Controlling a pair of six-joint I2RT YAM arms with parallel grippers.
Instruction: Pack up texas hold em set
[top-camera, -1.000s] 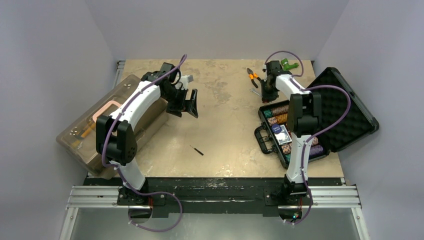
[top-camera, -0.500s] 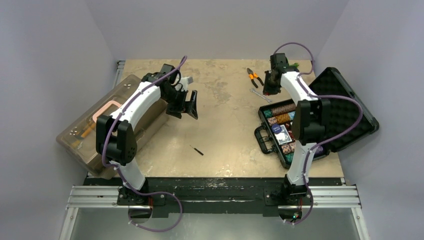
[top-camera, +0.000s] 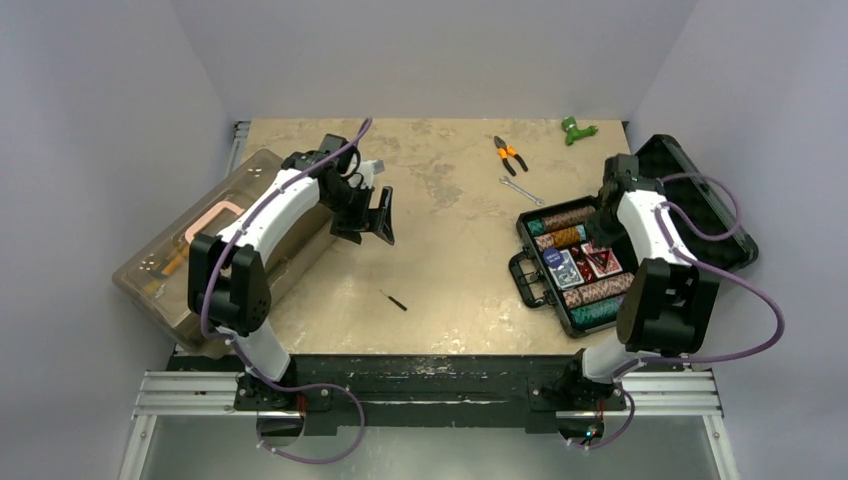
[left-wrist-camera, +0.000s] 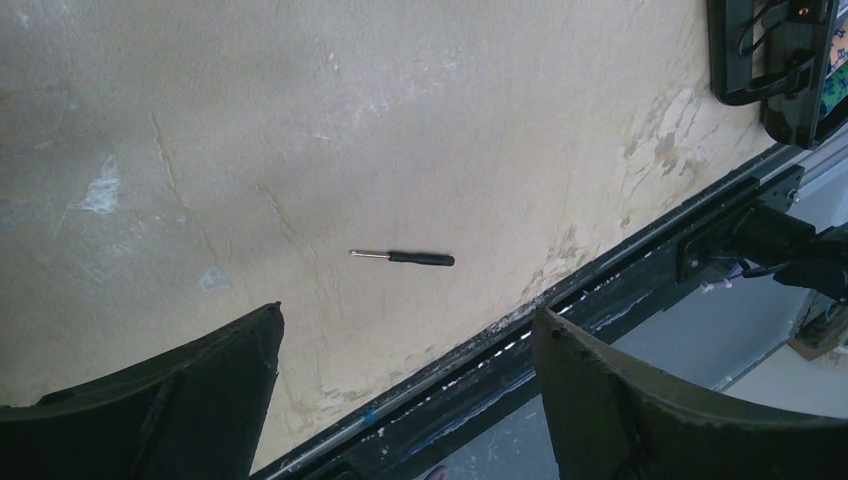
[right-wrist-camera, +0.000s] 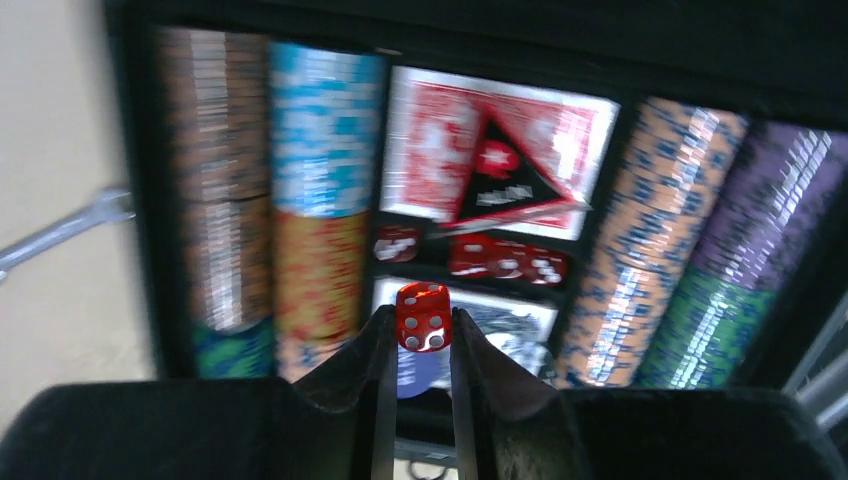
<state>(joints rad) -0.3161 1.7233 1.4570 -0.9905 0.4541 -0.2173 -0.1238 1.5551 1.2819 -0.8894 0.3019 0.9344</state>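
Note:
The robot needs to move its right gripper down to the gap in the dice row (top-camera: 578, 258) (right-wrist-camera: 433, 250) between the decks next and let go of the red die there, because that spot is empty.
The black case (top-camera: 524, 228) lies open at the right, its foam-lined lid (top-camera: 700, 215) folded back. Inside are rows of striped chips (top-camera: 598, 290), a red card deck (top-camera: 603, 262) and a blue card deck (top-camera: 563, 268). My right gripper (top-camera: 603, 228) hovers over the case. In the right wrist view this gripper (right-wrist-camera: 421, 322) is shut on a red die (right-wrist-camera: 424, 312), above the decks and some red dice (right-wrist-camera: 505, 258) lying in the tray. My left gripper (top-camera: 378, 215) is open and empty above the table's left middle. In its wrist view (left-wrist-camera: 408, 315) the jaws stand wide apart.
A translucent brown toolbox (top-camera: 190, 260) lies at the left edge. A small black screwdriver (top-camera: 394, 300) lies near the front, also in the left wrist view (left-wrist-camera: 403, 257). Orange pliers (top-camera: 507, 152), a wrench (top-camera: 522, 190) and a green object (top-camera: 577, 128) lie at the back.
My right arm has swung from the back of the table near the pliers to over the open case. My left arm has barely moved.

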